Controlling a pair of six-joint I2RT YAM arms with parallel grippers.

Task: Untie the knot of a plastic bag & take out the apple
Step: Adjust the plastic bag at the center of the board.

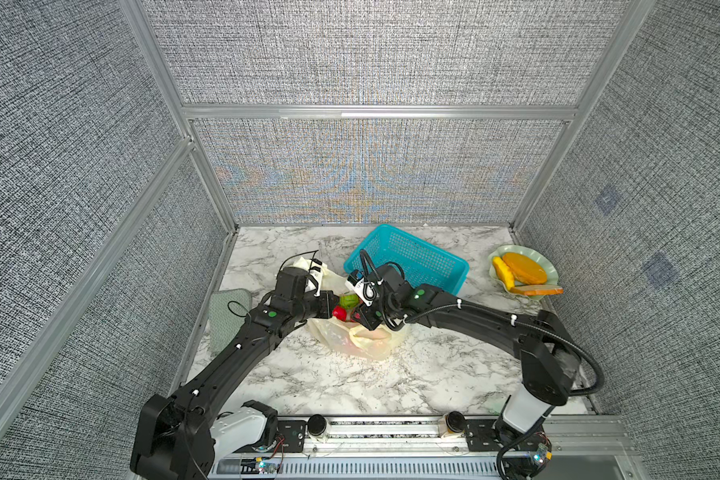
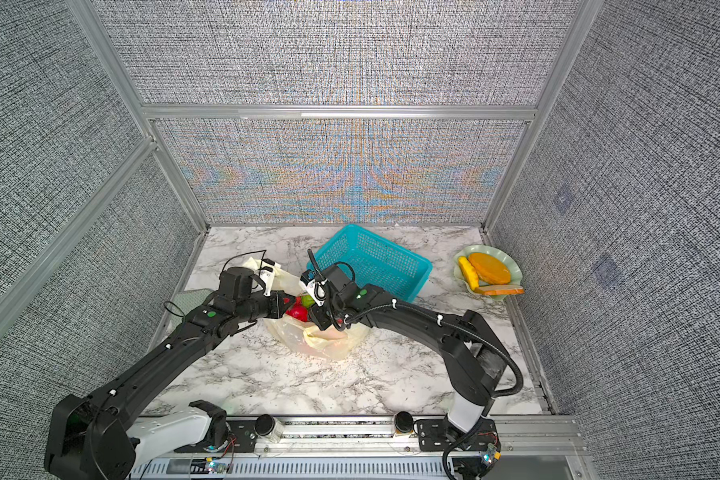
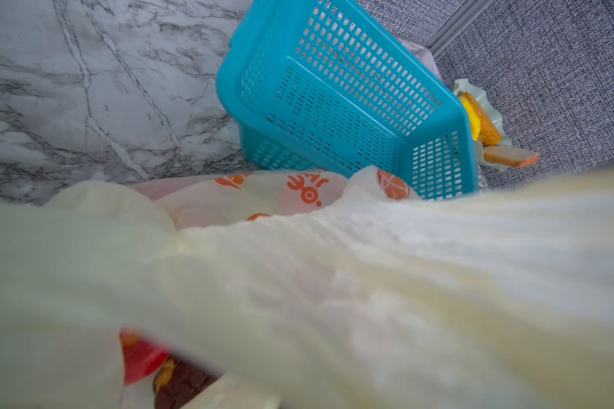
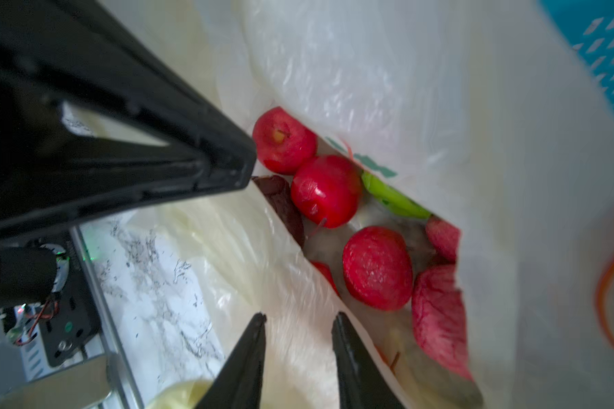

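The left gripper should dip slightly beside the red fruit (image 1: 339, 313) (image 3: 140, 357) next and spread its fingers to let go of the bag's rim, since the bag's opening is already wide open over the contents.
The pale yellow plastic bag (image 1: 364, 343) lies mid-table with its mouth pulled open. No knot shows in any view. Inside lie three round red apple-like fruits (image 4: 284, 141) (image 4: 327, 191), a green piece (image 4: 394, 198) and red slices. My left gripper (image 1: 331, 310) is shut on the bag's rim at the mouth's left side, its tip (image 4: 243, 170) right beside the fruit; bag plastic (image 3: 369, 283) fills its wrist view. My right gripper (image 4: 298, 318) stands open just over the near rim, with only plastic behind the gap and nothing clamped.
A teal mesh basket (image 1: 429, 246) lies tilted right behind the bag, close to both wrists. A pale green plate (image 1: 537, 251) with orange and yellow food sits at the far right. A green cloth (image 1: 225, 320) lies under the left arm by the left wall.
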